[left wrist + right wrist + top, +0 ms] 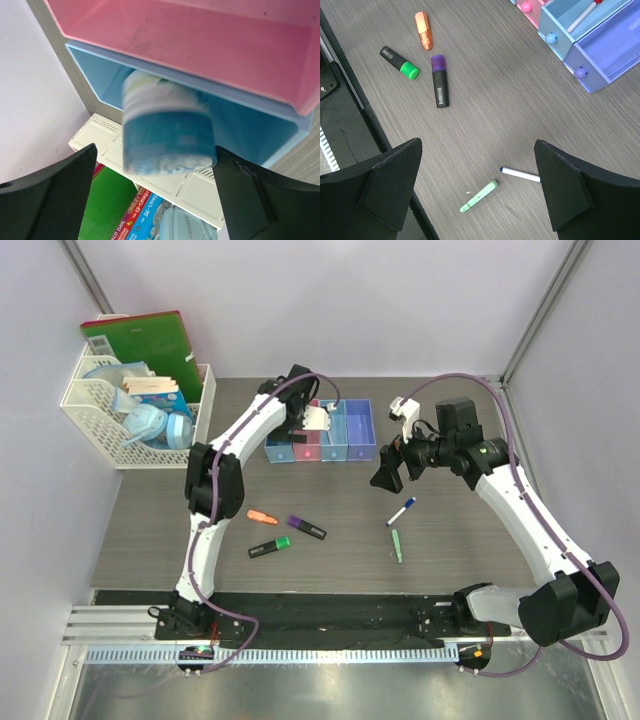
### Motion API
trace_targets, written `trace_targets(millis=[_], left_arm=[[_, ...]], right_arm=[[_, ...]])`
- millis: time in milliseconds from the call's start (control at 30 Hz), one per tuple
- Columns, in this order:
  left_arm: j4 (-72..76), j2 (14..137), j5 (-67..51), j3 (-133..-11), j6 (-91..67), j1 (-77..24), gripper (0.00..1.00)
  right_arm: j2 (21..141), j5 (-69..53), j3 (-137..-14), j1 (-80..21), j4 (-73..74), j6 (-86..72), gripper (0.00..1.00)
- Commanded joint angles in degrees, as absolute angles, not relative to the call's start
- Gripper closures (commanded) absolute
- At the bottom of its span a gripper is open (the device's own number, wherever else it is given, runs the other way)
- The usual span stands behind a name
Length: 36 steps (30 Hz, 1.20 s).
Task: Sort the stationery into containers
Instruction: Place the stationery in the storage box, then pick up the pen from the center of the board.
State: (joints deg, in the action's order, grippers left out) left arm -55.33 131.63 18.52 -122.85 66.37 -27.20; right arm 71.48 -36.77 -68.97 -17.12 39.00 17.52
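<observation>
The robot's right gripper needs to go down and turn next until its open fingers are on both sides of the marker's blue cap [410, 502], since the marker lies crosswise to them in its wrist view.
In the left wrist view a round blue tape roll [167, 132] shows blurred between the fingers of my left gripper [155, 150], with a gap on its left side; the jaws stand open over the blue bin [280, 130], beside the pink bin [200, 45]. From above, the left gripper [312, 420] hovers over the row of containers [355, 452]. My right gripper [477, 150] is open and empty above the table, over a pale green pen [479, 196] and a blue-capped marker [520, 174]. Orange [423, 30], green-black [399, 62] and purple-black [439, 80] highlighters lie farther left. A red-capped marker [582, 15] lies in the light blue bin [555, 27].
A white lattice basket [95, 415] with a green folder [140, 340] and papers stands at the back left. The purple bin [600, 65] ends the row on the right. White walls close the table at the back and both sides.
</observation>
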Motion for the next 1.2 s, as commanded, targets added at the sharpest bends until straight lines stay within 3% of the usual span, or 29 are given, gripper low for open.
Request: trace_targets(millis=[0,400,600,867,1167], left_arm=[[-50.9,131.2,19.8,-123.0,66.0,-27.9,0.00],[-43.7,129.3,23.4,-121.1,64.8,-27.9,0.00],[-45.3,119.7,16.0,-118.5,47.1,-27.9,0.00],[-30.3,89.5,-2.5,-83.5,22.8,-27.9,0.00],[-24.9,79.3,-2.3,-64.6,23.7,-28.0,0.00]], right_arm=[[69.3,-37.4,-68.6,-17.1,37.8,18.4,0.00],[68.8,-38.1,-68.3,-17.1,37.8,18.4,0.00],[70.9,-39.6,-68.9,-17.1,39.6,19.4,0.00],[78.2,-27.2,-66.7,-17.1,36.3,13.6,0.02],[83.8,-18.9,-60.2,-17.0,30.4,-2.1,0.09]])
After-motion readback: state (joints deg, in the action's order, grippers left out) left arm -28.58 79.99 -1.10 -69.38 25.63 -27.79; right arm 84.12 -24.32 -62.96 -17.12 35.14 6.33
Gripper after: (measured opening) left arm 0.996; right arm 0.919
